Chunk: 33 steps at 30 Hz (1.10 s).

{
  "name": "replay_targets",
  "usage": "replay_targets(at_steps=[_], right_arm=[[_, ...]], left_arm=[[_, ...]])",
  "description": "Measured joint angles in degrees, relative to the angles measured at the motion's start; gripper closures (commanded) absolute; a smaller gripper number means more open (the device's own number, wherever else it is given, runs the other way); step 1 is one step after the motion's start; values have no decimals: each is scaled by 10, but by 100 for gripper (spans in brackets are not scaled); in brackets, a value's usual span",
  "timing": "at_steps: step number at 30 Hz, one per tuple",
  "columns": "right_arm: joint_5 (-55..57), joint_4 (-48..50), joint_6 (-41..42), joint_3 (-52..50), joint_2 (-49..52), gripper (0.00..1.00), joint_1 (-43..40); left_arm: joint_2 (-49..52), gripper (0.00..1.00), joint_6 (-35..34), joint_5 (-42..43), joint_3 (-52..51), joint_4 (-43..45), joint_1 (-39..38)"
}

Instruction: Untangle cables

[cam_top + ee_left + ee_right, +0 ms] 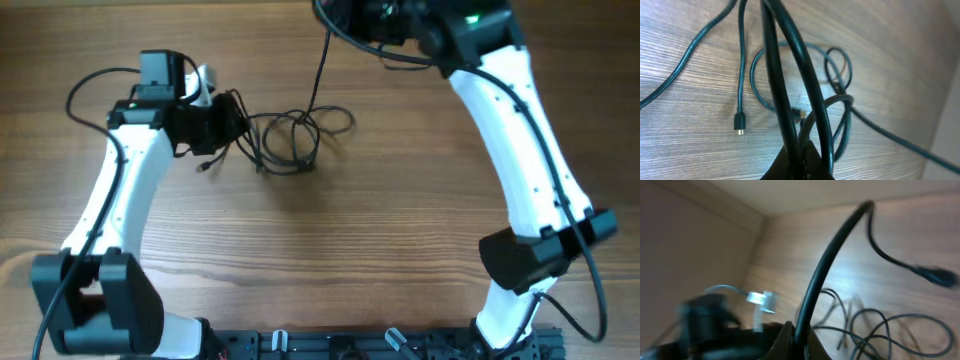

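Observation:
The strands in my left gripper come down to the wood beside the tangled loops next and go free, as they hang raised above the table.
The cables (pixel 290 135) are thin black cords in tangled loops on the wooden table, just right of my left gripper (pixel 215 125). My left gripper (pixel 800 162) is shut on several strands of the bunch; a loose plug end (pixel 740 122) lies on the wood to the left. One cable (pixel 320 65) rises from the loops to my right gripper (pixel 375 20) at the top edge. My right gripper (pixel 800 342) is shut on that cable (pixel 825 275), whose plug end (pixel 935 276) hangs free beyond it. The loops (pixel 880 325) lie below.
The left arm (pixel 120 190) runs down the left side and the right arm (pixel 520 130) down the right side. A thicker arm wire (pixel 85 90) loops at the far left. A black rail (pixel 380 345) lies along the front edge.

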Motion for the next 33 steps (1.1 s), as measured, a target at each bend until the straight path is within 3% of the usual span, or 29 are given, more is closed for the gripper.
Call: replay_targets(at_steps=[11, 21, 33], right_arm=[[-18, -17, 3, 181, -10, 96, -50], [-115, 26, 38, 184, -53, 96, -97], [-259, 187, 178, 185, -71, 95, -214]], left_arm=[[99, 96, -11, -100, 0, 4, -31], [183, 96, -22, -181, 0, 49, -31], [204, 96, -26, -225, 2, 92, -34]])
